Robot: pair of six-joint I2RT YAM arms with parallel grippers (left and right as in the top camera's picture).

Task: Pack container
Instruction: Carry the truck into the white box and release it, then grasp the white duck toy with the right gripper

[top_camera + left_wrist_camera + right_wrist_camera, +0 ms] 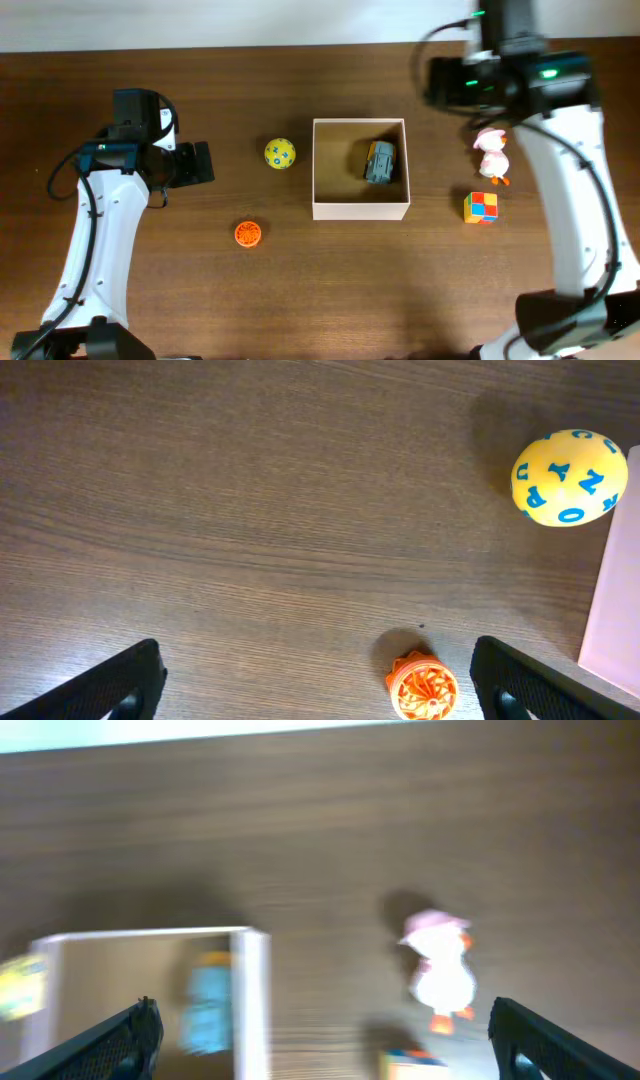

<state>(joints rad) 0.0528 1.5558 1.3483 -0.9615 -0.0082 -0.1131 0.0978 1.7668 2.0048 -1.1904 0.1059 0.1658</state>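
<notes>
Next I will move my right gripper down and across onto the duck's middle (491,158) (437,969), since the duck is below the gripper and to its right in the overhead view.
The container (360,211) is a square white-walled box with a tan floor at the table's centre. A grey-blue toy (380,162) lies inside it. My left gripper (200,162) is open and empty, left of a yellow lettered ball (280,154). In the left wrist view my left gripper (320,690) is spread wide, with an orange wheel toy (423,687) between the fingers near the right one, the ball (568,477) and the container's wall (615,610). My right gripper (455,85) hovers open beyond the container's far right corner. The right wrist view is blurred and shows my right gripper (325,1040), the container (250,1000) and the grey-blue toy (208,1005).
A white and pink duck (491,155) and a multicoloured cube (481,207) stand right of the container. The orange wheel toy (248,234) lies front left of it. The duck (440,970) and the cube (410,1065) show in the right wrist view.
</notes>
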